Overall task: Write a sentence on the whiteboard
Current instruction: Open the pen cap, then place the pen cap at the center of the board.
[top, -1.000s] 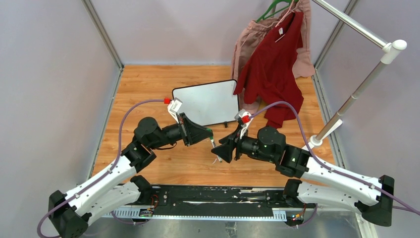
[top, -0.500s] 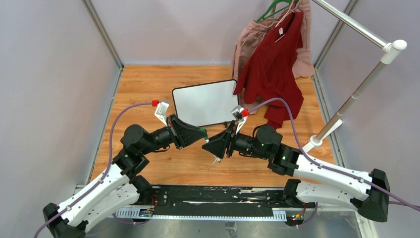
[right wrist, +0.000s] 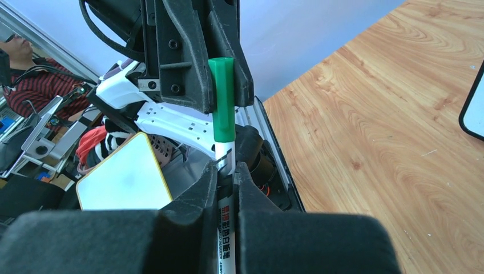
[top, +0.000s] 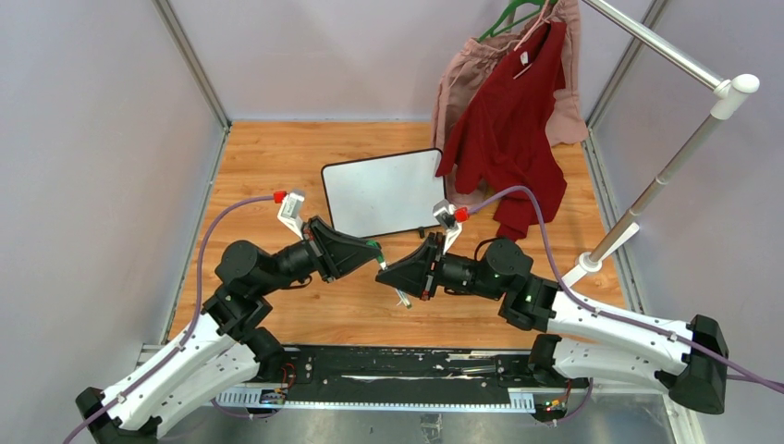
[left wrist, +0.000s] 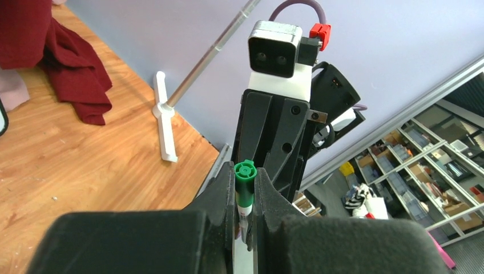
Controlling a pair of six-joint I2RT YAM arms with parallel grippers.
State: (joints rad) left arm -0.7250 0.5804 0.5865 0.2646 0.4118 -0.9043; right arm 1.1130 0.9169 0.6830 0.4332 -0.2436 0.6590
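Observation:
The wood short of the whiteboard has an empty patch, so my left gripper needs to pull the cap off the marker [right wrist: 226,153], turn downward and lower to release the cap there.
A white marker [right wrist: 226,153] with a green cap [left wrist: 244,171] hangs in the air between my two grippers, near the table's middle. My left gripper [top: 375,252] is shut on the cap end. Facing it, my right gripper [top: 383,272] is shut on the white barrel, and the marker's tail [top: 400,296] sticks out below. The whiteboard [top: 384,192] lies flat on the wood just beyond both grippers, apart from them. Its face shows plain white, and the sentence is not in view.
A dark red garment [top: 508,129] and a pink one [top: 462,83] hang at the back right, draping over the board's right edge. A metal rack pole [top: 666,176] slants down to a white foot [top: 601,250]. Grey walls close in both sides.
My right gripper has closed on the marker's barrel. Both arms have drifted left and slightly nearer, the left one pulling back with the cap end.

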